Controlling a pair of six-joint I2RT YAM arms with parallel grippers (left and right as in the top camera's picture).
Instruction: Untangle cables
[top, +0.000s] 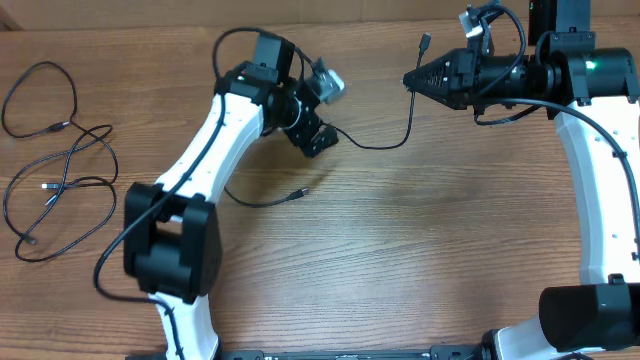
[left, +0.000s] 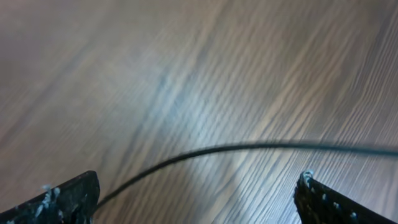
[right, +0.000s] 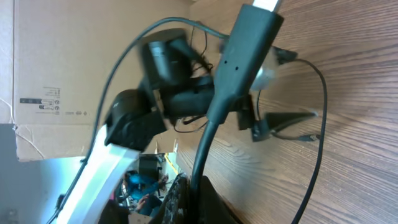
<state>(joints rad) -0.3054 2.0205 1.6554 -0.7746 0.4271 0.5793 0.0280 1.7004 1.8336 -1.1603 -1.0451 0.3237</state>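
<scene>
My left gripper needs to go down and slightly outward onto the part of the black cable beneath it, then close.
One thin black cable (top: 385, 146) runs across the table between the two grippers. My right gripper (top: 408, 79) is shut on it near one end, and the plug (top: 424, 42) sticks out beyond the fingers. In the right wrist view the gripper (right: 200, 190) clamps the cable just below its black plug housing (right: 249, 43). My left gripper (top: 318, 138) is open over the cable's other stretch. In the left wrist view the cable (left: 249, 147) crosses between the spread jaws (left: 199, 183). A free plug end (top: 300, 191) lies near the left arm. Several more cables (top: 60, 160) lie tangled at the far left.
The left arm's white link (top: 215, 140) crosses the table's left middle. The right arm (top: 600, 180) stands along the right edge. The right wrist view shows a cardboard box (right: 62, 62) beyond the table edge.
</scene>
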